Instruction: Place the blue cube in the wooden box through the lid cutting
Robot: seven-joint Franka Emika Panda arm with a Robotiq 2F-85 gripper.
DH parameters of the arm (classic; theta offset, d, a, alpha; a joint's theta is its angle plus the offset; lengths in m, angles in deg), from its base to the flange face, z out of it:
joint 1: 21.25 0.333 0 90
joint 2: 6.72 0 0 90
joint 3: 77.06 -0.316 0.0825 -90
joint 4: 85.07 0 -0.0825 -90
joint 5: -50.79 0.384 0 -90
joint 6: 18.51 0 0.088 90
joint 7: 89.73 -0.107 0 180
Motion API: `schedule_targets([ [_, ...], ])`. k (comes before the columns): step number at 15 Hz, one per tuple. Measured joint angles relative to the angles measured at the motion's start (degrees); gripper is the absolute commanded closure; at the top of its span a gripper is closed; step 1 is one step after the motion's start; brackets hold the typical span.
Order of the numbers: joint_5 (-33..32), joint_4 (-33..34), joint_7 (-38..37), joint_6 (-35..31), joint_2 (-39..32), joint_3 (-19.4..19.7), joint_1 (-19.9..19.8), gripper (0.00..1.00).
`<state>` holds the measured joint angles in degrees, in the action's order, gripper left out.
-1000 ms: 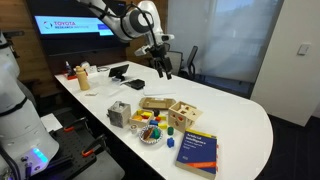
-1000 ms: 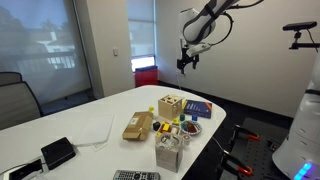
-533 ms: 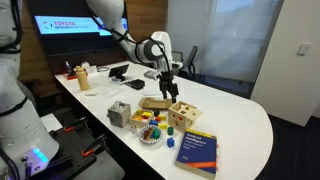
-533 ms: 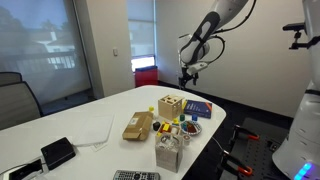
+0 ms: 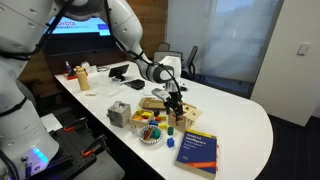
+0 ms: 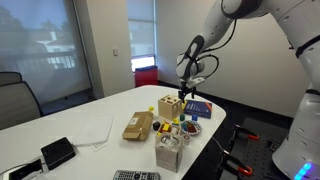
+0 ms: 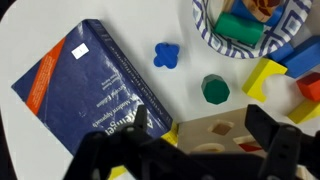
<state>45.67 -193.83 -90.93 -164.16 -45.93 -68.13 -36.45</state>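
Observation:
My open gripper lowers away from the box (image 5: 184,114) onto the blue flower-shaped piece (image 5: 171,142) next. The piece lies below it between bowl and book, with clear table around.
The small light-wood box (image 5: 184,114) stands on the white table between a patterned bowl and a blue book; it also shows in the other exterior view (image 6: 171,107). In the wrist view its top panel (image 7: 196,137) lies right under me, with shaped cuttings (image 7: 220,128), one showing red inside. My gripper (image 7: 200,124) hangs open and empty just above the box, as both exterior views show (image 5: 175,98) (image 6: 187,91). A blue block (image 7: 300,55) lies by the bowl at the right edge. A blue flower-shaped piece (image 7: 166,54) lies loose on the table.
The blue book (image 7: 90,85) lies beside the box. The patterned bowl (image 7: 208,38) holds a green block. A green hexagon piece (image 7: 215,90) and a yellow block (image 7: 267,75) lie loose. A brown cardboard box (image 5: 155,103) lies behind the box. The table edge is near the book (image 5: 198,152).
The arm has swung down from high above the table to just over the wooden box. The gripper stays open and empty. The objects have not moved.

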Motion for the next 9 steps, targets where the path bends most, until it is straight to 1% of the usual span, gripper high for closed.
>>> schedule_targets([
  [4,3.81,5.00,3.37,0.17,-6.00,-0.85,-2.63,0.00],
  [9,6.02,7.80,4.61,0.58,-11.31,-1.52,-5.21,0.00],
])
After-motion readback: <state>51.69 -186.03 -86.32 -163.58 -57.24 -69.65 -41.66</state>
